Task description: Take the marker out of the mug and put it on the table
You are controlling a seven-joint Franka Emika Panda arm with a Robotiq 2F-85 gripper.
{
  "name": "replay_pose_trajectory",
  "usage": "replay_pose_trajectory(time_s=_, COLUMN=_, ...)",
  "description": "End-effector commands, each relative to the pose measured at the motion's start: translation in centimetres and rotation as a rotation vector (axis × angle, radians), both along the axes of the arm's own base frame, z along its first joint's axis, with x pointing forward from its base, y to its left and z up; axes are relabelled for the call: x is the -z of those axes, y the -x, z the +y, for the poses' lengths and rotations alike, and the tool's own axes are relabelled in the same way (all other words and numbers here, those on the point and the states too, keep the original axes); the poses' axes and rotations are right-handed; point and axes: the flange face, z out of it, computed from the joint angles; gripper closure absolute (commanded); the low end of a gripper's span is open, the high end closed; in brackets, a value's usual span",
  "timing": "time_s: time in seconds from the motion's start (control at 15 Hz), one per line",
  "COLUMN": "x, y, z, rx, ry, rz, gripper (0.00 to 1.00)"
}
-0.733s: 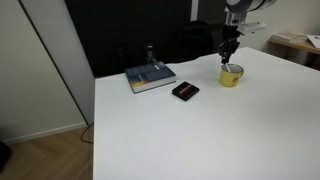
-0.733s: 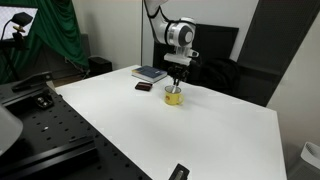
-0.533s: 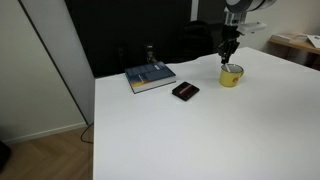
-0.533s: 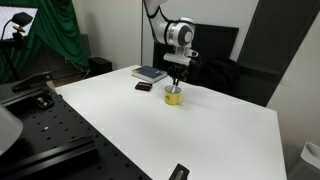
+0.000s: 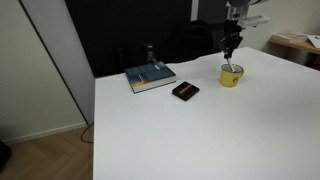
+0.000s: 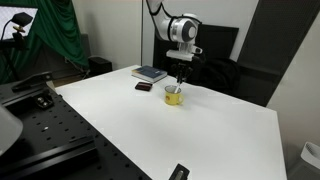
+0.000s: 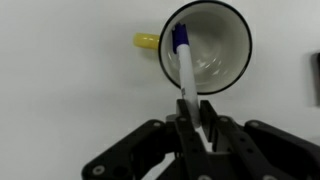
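Next, my gripper lifts the marker up until it clears the mug's rim, then carries it over and down to the clear tabletop beside the mug (image 5: 225, 97).
The yellow mug (image 5: 231, 75) stands on the white table (image 5: 200, 130) and also shows in an exterior view (image 6: 174, 96). In the wrist view the mug (image 7: 232, 40) is seen from above, with its pale inside and its handle to the left. My gripper (image 7: 193, 120) is shut on the white marker (image 7: 185, 70), whose blue cap points into the mug's mouth. In both exterior views the gripper (image 5: 232, 52) (image 6: 179, 75) hangs just above the mug, and the marker (image 5: 233, 66) is a thin line between them.
A blue-grey book (image 5: 150, 77) and a flat black case (image 5: 185, 91) lie on the table beside the mug. A black panel stands behind the table. In an exterior view a dark object (image 6: 180, 172) lies at the table's near edge.
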Motion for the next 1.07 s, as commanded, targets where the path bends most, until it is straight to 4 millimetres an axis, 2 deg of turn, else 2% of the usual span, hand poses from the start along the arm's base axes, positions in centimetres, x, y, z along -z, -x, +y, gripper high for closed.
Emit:
replay_pose_trajectory(time_s=0.0, x=-7.4, y=-2.5, z=-1.9, rx=0.115, ry=0.061, rz=-0.004, gripper=0.96)
replay_pose_trajectory(time_s=0.27, x=-14.6, y=-3.5, z=-2.2, rx=0.145, ry=0.079, rz=-0.031, gripper=0.96)
replay_pose_trajectory(time_s=0.47, x=-17.3, y=-3.3, z=-1.9, rx=0.141, ry=0.049, rz=-0.020, gripper=0.96)
replay_pose_trajectory(time_s=0.6, x=-17.1, y=-2.8, z=-1.4, rx=0.132, ry=0.008, rz=0.016, gripper=0.96)
replay_pose_trajectory(time_s=0.73, x=-15.7, y=-2.1, z=-0.6, rx=0.135, ry=-0.025, rz=0.056, gripper=0.96)
replay_pose_trajectory(time_s=1.0, x=-11.4, y=-0.1, z=1.1, rx=0.135, ry=-0.076, rz=0.145, gripper=0.96)
